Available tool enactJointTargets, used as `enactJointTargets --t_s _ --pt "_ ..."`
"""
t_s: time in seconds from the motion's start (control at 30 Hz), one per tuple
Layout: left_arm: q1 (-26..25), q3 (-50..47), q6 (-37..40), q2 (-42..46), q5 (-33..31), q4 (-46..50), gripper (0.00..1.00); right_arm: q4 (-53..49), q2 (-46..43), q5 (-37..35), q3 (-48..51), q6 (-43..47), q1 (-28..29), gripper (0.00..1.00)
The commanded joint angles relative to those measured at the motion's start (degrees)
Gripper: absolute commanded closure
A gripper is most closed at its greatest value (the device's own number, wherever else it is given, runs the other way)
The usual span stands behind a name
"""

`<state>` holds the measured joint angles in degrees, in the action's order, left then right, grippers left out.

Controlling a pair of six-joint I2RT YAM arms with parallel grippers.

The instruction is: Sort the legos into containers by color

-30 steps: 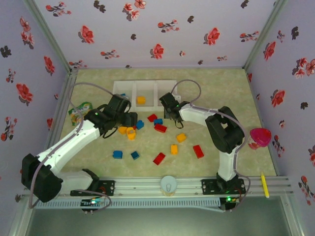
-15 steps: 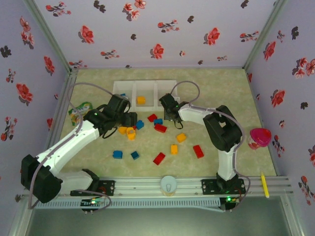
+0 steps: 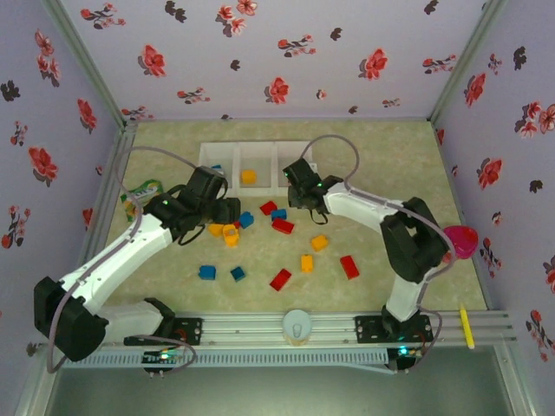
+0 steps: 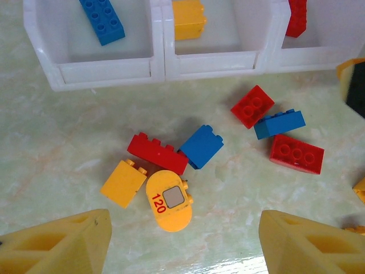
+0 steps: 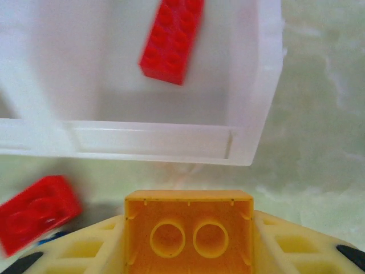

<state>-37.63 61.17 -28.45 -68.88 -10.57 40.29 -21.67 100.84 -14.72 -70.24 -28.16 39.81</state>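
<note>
I will move my right gripper outward across the near side of the tray, over the tray's middle section (image 3: 257,165), and let go of the yellow-orange lego there, because that section holds a yellow lego.
My right gripper (image 5: 188,242) is shut on a yellow-orange lego (image 5: 188,231), hollow underside toward the camera, just in front of the white tray's right compartment (image 5: 148,145), which holds a red lego (image 5: 171,40). In the top view this gripper (image 3: 300,200) is at the tray's near right corner (image 3: 305,166). My left gripper (image 4: 185,228) is open above a cluster: a rounded yellow piece marked 120 (image 4: 169,200), a yellow lego (image 4: 122,182), a long red one (image 4: 157,153) and a blue one (image 4: 201,146). The left compartment holds a blue lego (image 4: 102,20), the middle a yellow one (image 4: 188,20).
More legos lie loose on the table: red (image 4: 252,106), blue (image 4: 279,124), red (image 4: 296,153), and nearer the arms blue (image 3: 206,272), red (image 3: 280,279), yellow (image 3: 306,263), red (image 3: 349,267). A green snack packet (image 3: 143,195) lies left, a pink cup (image 3: 458,241) right.
The right gripper has closed on the yellow-orange lego and edged toward the tray, its elbow swinging right. The left arm has barely moved.
</note>
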Motion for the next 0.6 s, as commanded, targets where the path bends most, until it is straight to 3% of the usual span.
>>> enactJointTargets --t_s 0.0,0.3,0.57 --pt "-0.3 2.6 -1.3 1.9 -1.6 1.5 0.31 -2.6 -3.2 2.1 -1.2 2.9 0.9 0.6" --pt "-0.4 2.8 -2.2 1.2 -1.7 2.6 0.31 -3.0 -1.0 4.9 -10.3 6.3 2.3 0.6" --pt "-0.4 1.9 -3.9 1.4 -2.5 4.8 0.31 -1.1 9.9 6.7 -23.4 11.2 2.2 0.59"
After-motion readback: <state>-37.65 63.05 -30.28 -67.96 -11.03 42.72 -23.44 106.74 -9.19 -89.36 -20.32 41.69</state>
